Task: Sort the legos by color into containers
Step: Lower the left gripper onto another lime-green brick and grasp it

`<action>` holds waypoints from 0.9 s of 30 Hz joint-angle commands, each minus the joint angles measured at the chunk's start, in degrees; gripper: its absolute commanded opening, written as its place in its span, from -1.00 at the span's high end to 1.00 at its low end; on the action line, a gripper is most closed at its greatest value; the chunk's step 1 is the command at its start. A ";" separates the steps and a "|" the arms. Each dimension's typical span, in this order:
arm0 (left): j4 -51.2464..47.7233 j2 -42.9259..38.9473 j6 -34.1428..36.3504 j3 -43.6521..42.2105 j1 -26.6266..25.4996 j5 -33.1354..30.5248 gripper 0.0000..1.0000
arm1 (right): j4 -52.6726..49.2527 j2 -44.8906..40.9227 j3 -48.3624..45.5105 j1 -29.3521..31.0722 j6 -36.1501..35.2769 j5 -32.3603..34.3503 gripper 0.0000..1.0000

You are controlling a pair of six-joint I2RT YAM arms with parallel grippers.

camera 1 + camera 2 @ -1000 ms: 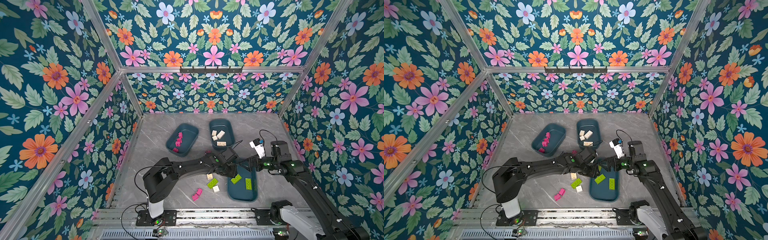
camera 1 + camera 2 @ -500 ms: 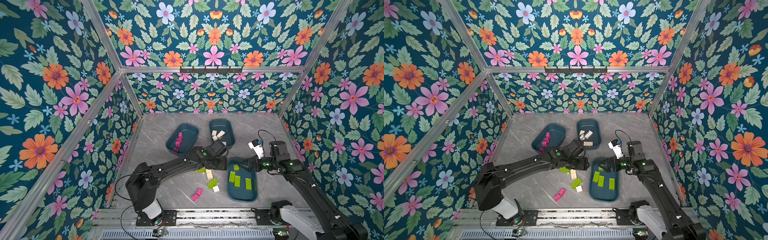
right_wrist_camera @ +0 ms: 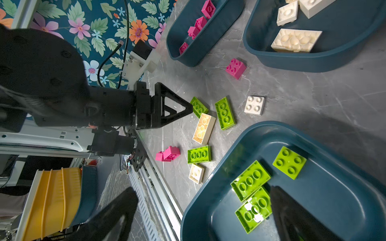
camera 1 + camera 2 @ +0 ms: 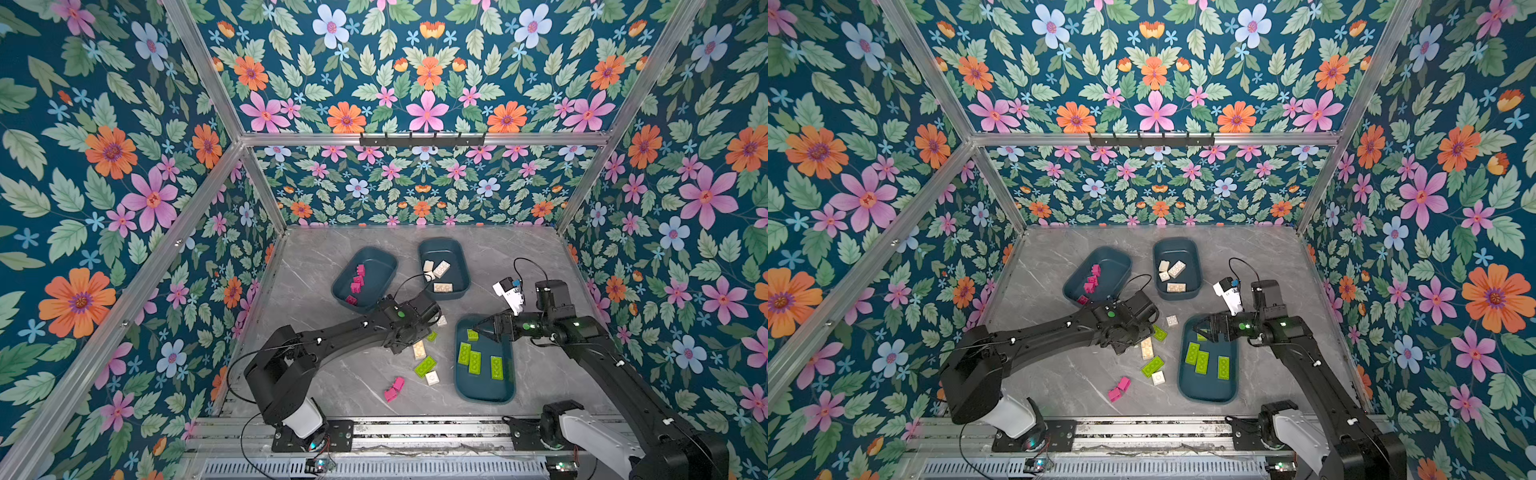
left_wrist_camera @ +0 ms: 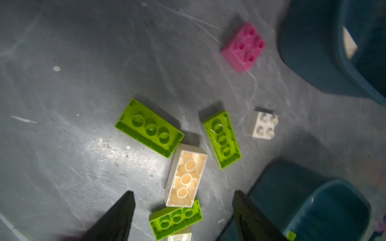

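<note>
My left gripper is to come down onto the green brick whose corner touches the cream brick's far end, since this one lies loose outside the green container.
My left gripper (image 5: 183,200) hangs open and empty over loose legos on the grey table: an upturned cream brick (image 5: 186,176) and a lime green brick (image 5: 175,219) lie between its fingers. Two more green bricks (image 5: 149,128), a small white one (image 5: 263,125) and a pink one (image 5: 243,47) lie beyond. In both top views the left gripper (image 4: 419,332) stands left of the green container (image 4: 484,399), which holds several green bricks. My right gripper (image 3: 202,191) is open and empty over that tub's far end (image 4: 478,326). The pink container (image 4: 374,266) and the white container (image 4: 453,253) stand behind.
A pink pair (image 4: 394,388) and a small white brick (image 4: 432,377) lie near the front. An aluminium rail (image 4: 374,428) runs along the table's front edge. Floral walls close in the left, back and right sides. Stacked yellow and teal tubs (image 3: 52,198) sit off the table.
My left gripper has opened, let a green brick go into the green container and pulled back left over the loose bricks. The right gripper has hardly moved.
</note>
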 commanded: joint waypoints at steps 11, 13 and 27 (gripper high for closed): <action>2.68 4.85 -20.20 -2.91 3.23 -1.86 -0.50 | 2.29 1.26 0.40 -0.02 0.57 -1.67 -0.98; 2.95 5.84 -21.07 -2.83 3.68 -1.34 -0.47 | 2.34 1.46 0.32 0.03 0.62 -1.64 -0.98; -3.18 13.99 -17.71 4.10 5.99 0.77 -0.20 | 3.03 2.71 0.54 0.01 0.73 -1.66 -0.98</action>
